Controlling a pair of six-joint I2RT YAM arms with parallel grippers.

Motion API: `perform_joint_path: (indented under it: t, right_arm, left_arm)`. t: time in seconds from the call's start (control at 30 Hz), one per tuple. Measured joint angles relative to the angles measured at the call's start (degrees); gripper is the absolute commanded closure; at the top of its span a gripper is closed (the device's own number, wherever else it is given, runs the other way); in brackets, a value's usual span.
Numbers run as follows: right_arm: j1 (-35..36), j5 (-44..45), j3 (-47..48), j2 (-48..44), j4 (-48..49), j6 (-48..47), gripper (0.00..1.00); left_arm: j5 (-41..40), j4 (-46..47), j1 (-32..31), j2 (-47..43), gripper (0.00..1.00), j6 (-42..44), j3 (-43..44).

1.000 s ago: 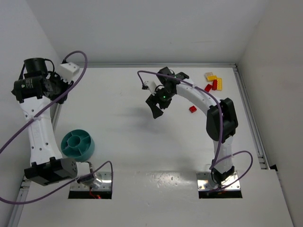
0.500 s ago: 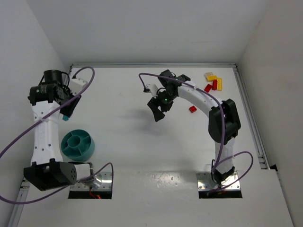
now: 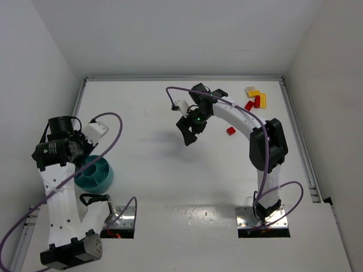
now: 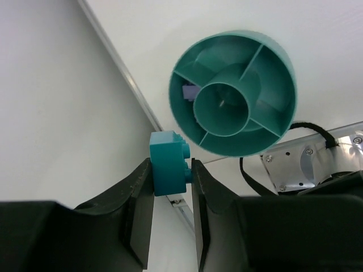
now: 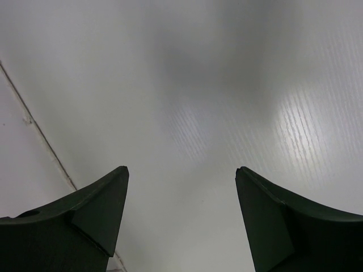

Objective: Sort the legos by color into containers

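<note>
The teal-blue brick point(image 4: 168, 170) is still outside the bowl's rim. My left gripper needs to lower it next and move it back over the bowl's section by the black cable.
My left gripper point(image 4: 170, 165) is shut on a small teal-blue brick point(image 4: 168, 170) and holds it above the table, just beside the rim of the round teal bowl point(image 4: 272, 68). One compartment of the bowl holds a small bluish brick point(image 4: 189, 90). In the top view the left arm partly covers the bowl point(image 3: 99, 175). My right gripper point(image 3: 188, 134) is open and empty over bare table at mid-back, as the right wrist view point(image 5: 181, 170) shows. Red bricks point(image 3: 257, 101) and yellow bricks point(image 3: 252, 92) lie at the back right. A single red brick point(image 3: 231, 131) lies nearer the right arm.
The left wall and a metal rail point(image 4: 127, 79) run close beside the bowl. Metal base plates point(image 3: 122, 218) point(image 3: 264, 218) sit at the near edge, with a black cable point(image 4: 306, 127) near the bowl. Purple cables point(image 3: 113, 122) loop off both arms.
My left arm has swung from the back-left corner toward the near side and now hangs by the bowl, with the brick in its gripper. The right arm has barely moved.
</note>
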Motion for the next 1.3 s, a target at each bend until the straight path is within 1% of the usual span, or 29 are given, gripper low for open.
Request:
perform_joint_path:
  t: [0.2, 0.33, 0.57, 0.8, 1.0, 1.3]
  right_arm:
    - [0.0, 0.1, 1.3, 0.9, -0.3, 0.0, 0.24]
    - [0.0, 0.3, 1.3, 0.9, -0.3, -0.3, 0.24]
    - [0.2, 1.1, 1.3, 1.0, -0.5, -0.9, 0.24]
    - [0.5, 2.2, 1.4, 2.6, -0.5, -1.1, 0.24]
    - [0.5, 2.4, 1.4, 2.7, -0.6, -1.3, 0.24]
    - [0.5, 3.4, 1.4, 2.8, -0.7, -1.5, 0.24]
  left_arm:
    - [4.7, -0.4, 0.0, -2.9, 1.0, 5.2, -5.0]
    - [6.0, -0.4, 0.0, -4.0, 1.0, 7.9, -7.2]
    - [5.1, -0.4, -0.4, -7.9, 1.0, 9.4, -10.1]
    - [1.8, -0.8, -0.4, -12.2, 1.0, 10.7, -15.3]
    - [0.0, -1.0, -0.4, -11.3, 1.0, 11.0, -17.0]
    - [0.0, -0.9, -0.4, -7.6, 1.0, 12.2, -19.3]
